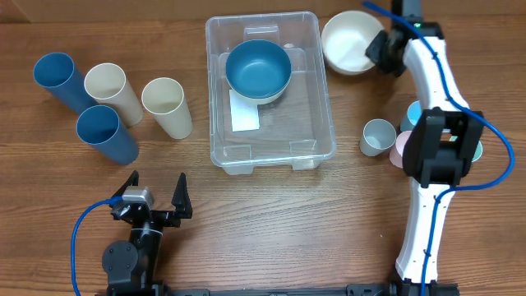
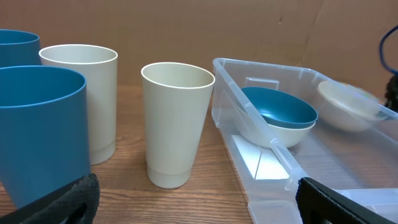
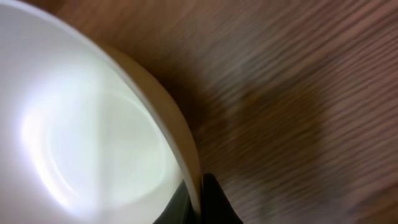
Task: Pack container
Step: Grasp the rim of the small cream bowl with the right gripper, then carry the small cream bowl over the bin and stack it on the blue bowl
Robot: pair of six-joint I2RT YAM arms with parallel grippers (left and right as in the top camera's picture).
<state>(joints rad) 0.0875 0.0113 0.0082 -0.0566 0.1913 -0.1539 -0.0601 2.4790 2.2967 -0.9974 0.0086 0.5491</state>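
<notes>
I need to lift my right gripper over the container's side next, lower the white bowl [image 1: 349,41] into the blue bowl [image 1: 258,69] and let go. The blue bowl is standing empty in the container.
The clear plastic container [image 1: 271,90] stands at the table's middle back, with a blue bowl [image 1: 258,69] inside it over a white label [image 1: 245,113]. It also shows in the left wrist view [image 2: 292,149], with the blue bowl [image 2: 280,112]. My right gripper [image 1: 380,51] is shut on the rim of a white bowl [image 1: 349,41] just right of the container; the right wrist view shows the fingers [image 3: 198,202] pinching that bowl's [image 3: 81,130] rim. My left gripper [image 1: 154,197] is open and empty near the front left.
Two blue cups [image 1: 57,78] [image 1: 105,131] and two cream cups [image 1: 111,89] [image 1: 167,105] stand at the left. A grey cup [image 1: 378,136] and pale blue and pink cups [image 1: 403,148] stand at the right, partly under the right arm.
</notes>
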